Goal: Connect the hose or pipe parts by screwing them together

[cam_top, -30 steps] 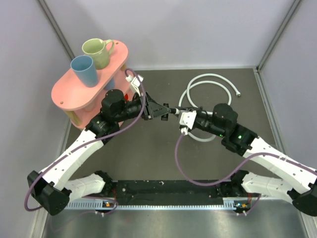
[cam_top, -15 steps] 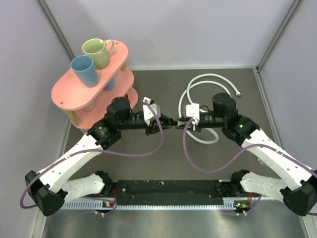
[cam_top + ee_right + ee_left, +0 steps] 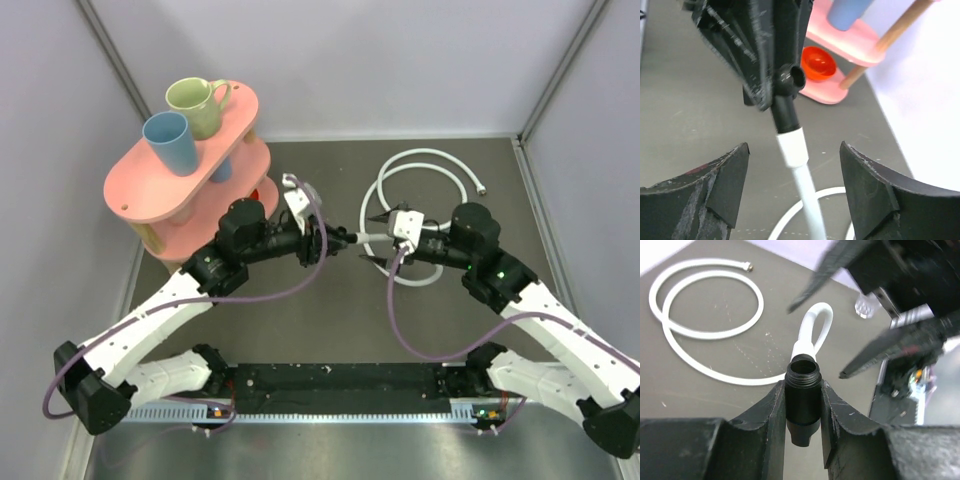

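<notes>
The white collar (image 3: 374, 238) (image 3: 792, 145) on the connector stands untouched between my right gripper's wide-open fingers. Next, the gripper moves toward the connector, turning at the wrist, and closes on that collar.
My left gripper (image 3: 338, 239) is shut on the black T-shaped connector (image 3: 802, 397), which stands upright between its fingers with the threaded mouth (image 3: 802, 369) facing out. The white hose (image 3: 420, 156) lies coiled on the dark table at the back right. One end of it rises to the connector, and its white collar (image 3: 792, 145) sits against the connector's black stem (image 3: 785, 111). My right gripper (image 3: 374, 240) is open. Its fingers (image 3: 730, 175) stand wide on either side of that collar without touching it.
A pink three-level stand (image 3: 150, 192) sits at the back left with a green mug (image 3: 195, 106) and a blue cup (image 3: 170, 141) on top. A red bowl (image 3: 817, 63) rests on its lowest level. Purple cables (image 3: 400, 320) loop off both wrists.
My right gripper has opened and let go of the hose end, drawing back slightly to the right. My left gripper still holds the connector and has turned at the wrist.
</notes>
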`<state>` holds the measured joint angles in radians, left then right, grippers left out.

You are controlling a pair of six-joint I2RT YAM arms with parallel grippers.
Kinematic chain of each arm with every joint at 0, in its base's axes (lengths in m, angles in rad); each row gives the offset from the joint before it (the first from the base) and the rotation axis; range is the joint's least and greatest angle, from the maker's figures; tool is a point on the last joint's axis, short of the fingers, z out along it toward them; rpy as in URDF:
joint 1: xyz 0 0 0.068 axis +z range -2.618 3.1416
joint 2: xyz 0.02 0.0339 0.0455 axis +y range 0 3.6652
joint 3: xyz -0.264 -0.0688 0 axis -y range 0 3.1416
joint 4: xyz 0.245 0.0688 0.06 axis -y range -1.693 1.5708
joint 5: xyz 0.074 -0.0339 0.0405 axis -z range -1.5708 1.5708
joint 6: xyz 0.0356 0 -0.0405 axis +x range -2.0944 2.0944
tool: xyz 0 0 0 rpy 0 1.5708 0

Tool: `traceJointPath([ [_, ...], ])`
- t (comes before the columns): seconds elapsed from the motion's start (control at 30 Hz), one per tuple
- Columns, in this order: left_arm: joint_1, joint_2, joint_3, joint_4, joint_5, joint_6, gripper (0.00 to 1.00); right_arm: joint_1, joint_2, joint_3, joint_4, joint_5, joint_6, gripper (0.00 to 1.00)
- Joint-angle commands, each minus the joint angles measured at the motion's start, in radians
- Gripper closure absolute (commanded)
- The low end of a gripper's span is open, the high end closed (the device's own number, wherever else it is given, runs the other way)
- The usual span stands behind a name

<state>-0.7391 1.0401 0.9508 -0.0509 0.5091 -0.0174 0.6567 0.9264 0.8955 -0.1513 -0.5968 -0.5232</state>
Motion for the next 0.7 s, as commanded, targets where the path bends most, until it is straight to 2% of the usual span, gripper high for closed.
traceJointPath([
  [0.0,0.067,0.040,0.170,-0.070,-0.182,-0.534,1.00,0.010,-0.070,-0.067,0.174,0.121,-0.066,0.27],
  [0.07,0.092,0.061,0.230,-0.188,-0.172,-0.642,1.00,0.026,-0.104,-0.096,0.235,0.170,-0.122,0.26],
  [0.13,0.118,0.078,0.276,-0.207,-0.111,-0.783,1.00,0.058,-0.126,-0.136,0.306,0.219,-0.158,0.26],
  [0.23,0.129,0.069,0.243,-0.132,-0.029,-0.961,1.00,0.107,-0.143,-0.159,0.343,0.268,-0.230,0.26],
  [0.27,0.130,0.064,0.214,-0.103,-0.014,-1.045,1.00,0.119,-0.141,-0.159,0.351,0.307,-0.266,0.26],
  [0.37,0.133,0.058,0.171,-0.014,0.049,-1.174,1.00,0.185,-0.124,-0.171,0.407,0.435,-0.371,0.26],
  [0.53,0.133,0.055,0.143,0.040,0.081,-1.268,1.00,0.231,-0.083,-0.162,0.412,0.483,-0.436,0.25],
  [0.67,0.133,0.047,0.129,0.043,0.086,-1.303,1.00,0.250,-0.060,-0.155,0.414,0.503,-0.460,0.31],
])
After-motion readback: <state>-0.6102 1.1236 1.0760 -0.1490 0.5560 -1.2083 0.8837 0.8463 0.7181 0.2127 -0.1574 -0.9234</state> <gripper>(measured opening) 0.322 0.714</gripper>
